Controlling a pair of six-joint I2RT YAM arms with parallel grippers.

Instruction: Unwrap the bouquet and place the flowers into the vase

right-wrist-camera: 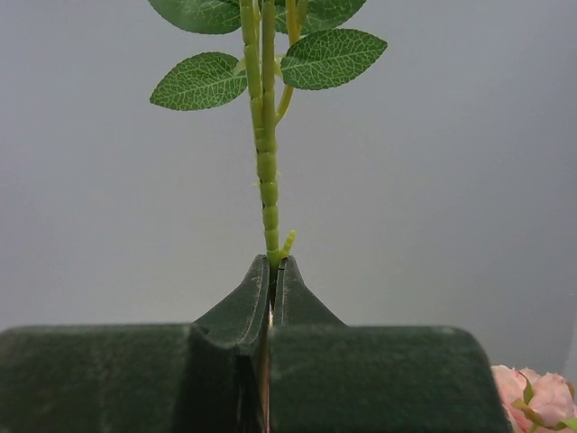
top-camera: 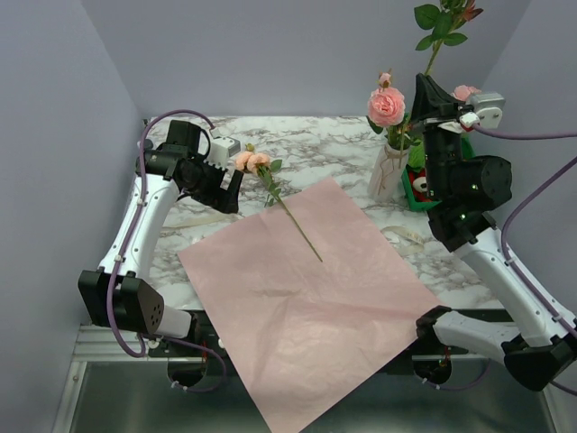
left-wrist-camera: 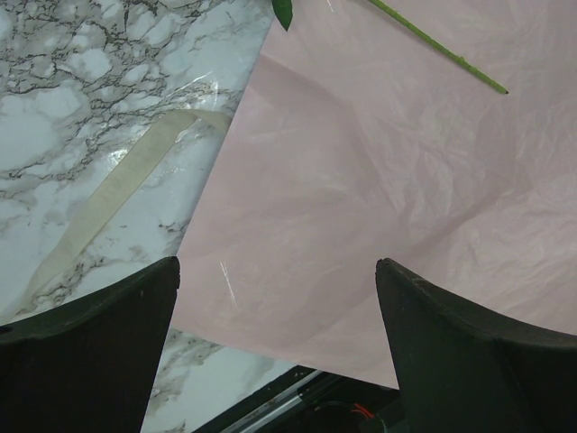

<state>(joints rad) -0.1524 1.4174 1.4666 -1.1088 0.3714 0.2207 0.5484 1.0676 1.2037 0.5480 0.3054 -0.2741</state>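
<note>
The upright leafy green stem is still high beside the vase. I need to lower it with my right gripper next to reach the vase's opening (top-camera: 394, 149), and then let it go there.
The bouquet's pink paper (top-camera: 306, 298) lies spread flat on the marble table and overhangs its near edge. One flower with peach blooms (top-camera: 252, 161) lies loose, its thin stem (left-wrist-camera: 442, 59) reaching onto the paper (left-wrist-camera: 379, 180). My left gripper (top-camera: 236, 185) hovers open just left of those blooms, nothing between its fingers (left-wrist-camera: 278, 263). The marbled vase (top-camera: 388, 171) stands at the back right with a pink rose (top-camera: 386, 105) in it. Above and right of it, my right gripper (top-camera: 422, 83) points up, shut on a leafy green flower stem (right-wrist-camera: 267, 162).
A cream ribbon (left-wrist-camera: 117, 194) lies on the marble left of the paper. A green tray (top-camera: 416, 185) holding red items sits just right of the vase, beside my right arm. Lilac walls close in the back and sides. A pink bloom (right-wrist-camera: 536, 397) shows below my right gripper.
</note>
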